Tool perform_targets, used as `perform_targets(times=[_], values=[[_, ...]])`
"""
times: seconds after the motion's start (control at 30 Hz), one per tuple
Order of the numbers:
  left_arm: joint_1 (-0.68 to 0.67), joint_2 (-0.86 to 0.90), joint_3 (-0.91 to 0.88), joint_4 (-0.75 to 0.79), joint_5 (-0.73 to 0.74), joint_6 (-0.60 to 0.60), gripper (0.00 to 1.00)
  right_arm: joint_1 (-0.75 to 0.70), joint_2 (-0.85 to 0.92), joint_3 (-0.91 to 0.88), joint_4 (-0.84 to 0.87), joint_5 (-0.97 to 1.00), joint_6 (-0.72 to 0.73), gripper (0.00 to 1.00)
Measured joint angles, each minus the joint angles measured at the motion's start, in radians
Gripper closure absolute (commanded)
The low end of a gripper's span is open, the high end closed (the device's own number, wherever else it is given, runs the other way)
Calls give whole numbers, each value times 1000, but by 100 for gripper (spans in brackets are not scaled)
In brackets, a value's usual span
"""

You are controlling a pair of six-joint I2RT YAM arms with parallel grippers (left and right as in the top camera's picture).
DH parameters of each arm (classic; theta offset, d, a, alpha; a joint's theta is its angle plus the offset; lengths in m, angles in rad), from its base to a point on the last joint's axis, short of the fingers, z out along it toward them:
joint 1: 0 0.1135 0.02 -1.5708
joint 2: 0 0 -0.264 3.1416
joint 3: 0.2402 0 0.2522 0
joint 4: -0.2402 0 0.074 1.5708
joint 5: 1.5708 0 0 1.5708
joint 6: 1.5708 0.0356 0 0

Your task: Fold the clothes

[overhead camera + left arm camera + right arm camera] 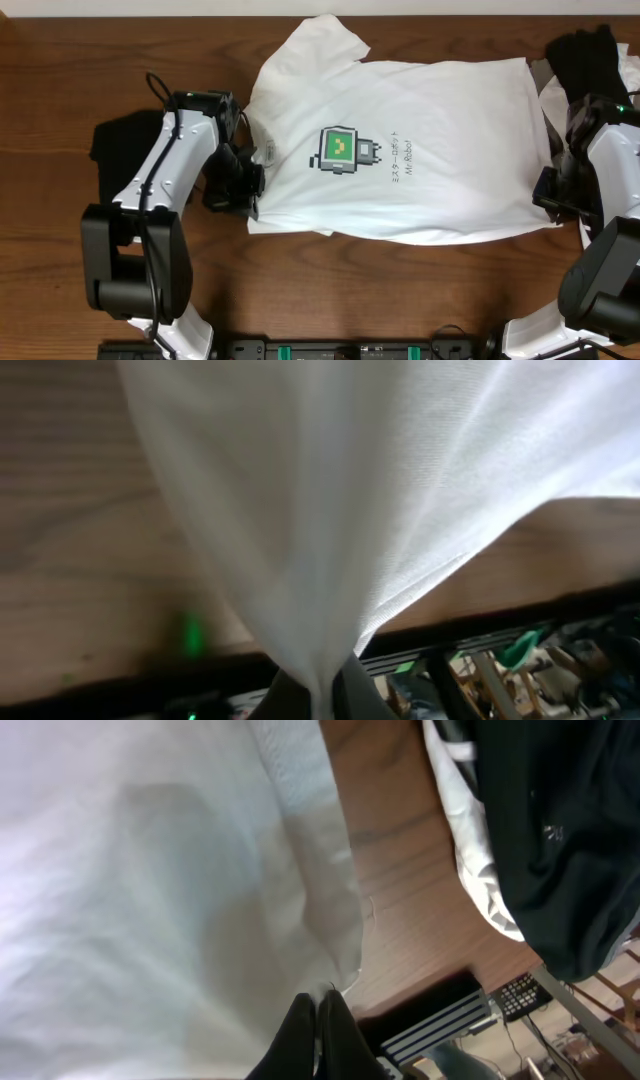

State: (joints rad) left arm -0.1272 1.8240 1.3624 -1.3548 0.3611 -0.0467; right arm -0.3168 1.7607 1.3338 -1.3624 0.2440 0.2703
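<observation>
The shirt's near side lies unfolded. My left gripper needs to move outward along the shirt's collar end next and lay the pinched edge over the shirt beside the robot print (342, 150).
A white short-sleeved T-shirt (430, 140) with a green-and-yellow robot print (342, 150) lies spread across the wooden table, collar to the left. My left gripper (250, 190) is shut on the shirt's left edge; in the left wrist view the white fabric (330, 510) rises in a stretched cone from between the jaws (322, 695). My right gripper (552, 195) is shut on the shirt's right hem; in the right wrist view the black fingers (318, 1030) pinch the white cloth (150, 900).
A black garment (120, 145) lies at the left behind my left arm. More black clothes (590, 55) over white fabric are piled at the far right, also in the right wrist view (550, 840). The table's front edge (400, 320) runs below the shirt.
</observation>
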Motion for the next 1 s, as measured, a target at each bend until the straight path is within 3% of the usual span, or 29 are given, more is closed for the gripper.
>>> perform_targets(times=[0.4,0.8,1.0], values=[[0,-111,0,-39,-45,-33,94,0,0,0,-29,-4,7,99],[0,-124,-2,381,-54,-51,94,0,0,-2,249,-70,7,99],[0,-124,-2,500,-69,-69,94,0,0,-2,341,-76,7,99]])
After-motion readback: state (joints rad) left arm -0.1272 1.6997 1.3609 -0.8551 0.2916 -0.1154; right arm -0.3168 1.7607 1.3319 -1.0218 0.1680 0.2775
